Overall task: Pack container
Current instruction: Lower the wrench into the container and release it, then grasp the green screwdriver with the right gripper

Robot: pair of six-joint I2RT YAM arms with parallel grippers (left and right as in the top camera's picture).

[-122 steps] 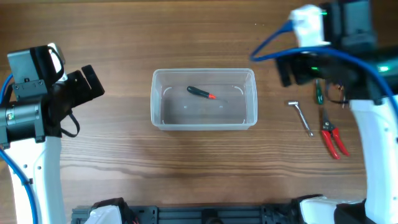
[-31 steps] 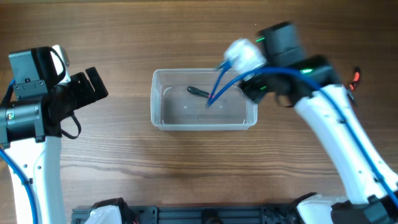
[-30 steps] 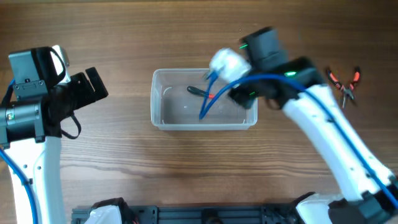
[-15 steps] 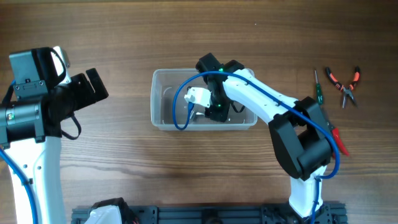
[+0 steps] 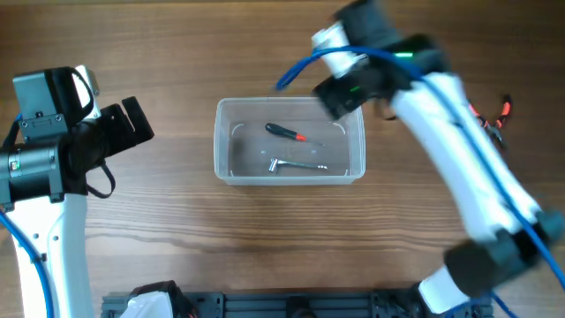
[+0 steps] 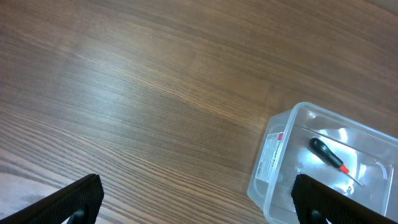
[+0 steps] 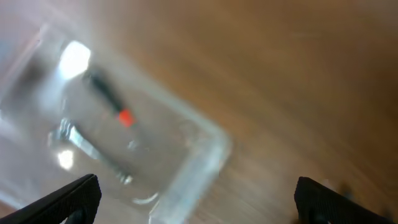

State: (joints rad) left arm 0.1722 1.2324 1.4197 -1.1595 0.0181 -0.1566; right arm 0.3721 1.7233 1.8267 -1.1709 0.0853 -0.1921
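My empty right gripper needs to swing off the container (image 5: pixel 290 179) and down beside the red-handled pliers, which lie below it, to its right in the overhead view.
The clear plastic container (image 5: pixel 290 179) stands mid-table. In it lie a black screwdriver with a red collar (image 5: pixel 285 132) and a silver L-shaped wrench (image 5: pixel 296 164). My right gripper (image 5: pixel 340 95) hovers over the container's far right corner, open and empty. Its blurred wrist view (image 7: pixel 199 208) shows the container (image 7: pixel 205 155), the screwdriver (image 7: pixel 112 102) and the wrench (image 7: pixel 93 152) below it. My left gripper (image 5: pixel 132 124) hangs left of the container, open and empty. In the left wrist view (image 6: pixel 199 208) the container (image 6: pixel 273 146) and the screwdriver (image 6: pixel 326 155) sit at the lower right.
Red-handled pliers (image 5: pixel 503 110) show at the far right, mostly hidden behind my right arm. Bare wooden table lies left of and in front of the container. A dark rail runs along the front edge.
My right arm carried the silver wrench from the right side of the table into the container, let it go there, and has lifted away toward the far right. The left arm has not moved.
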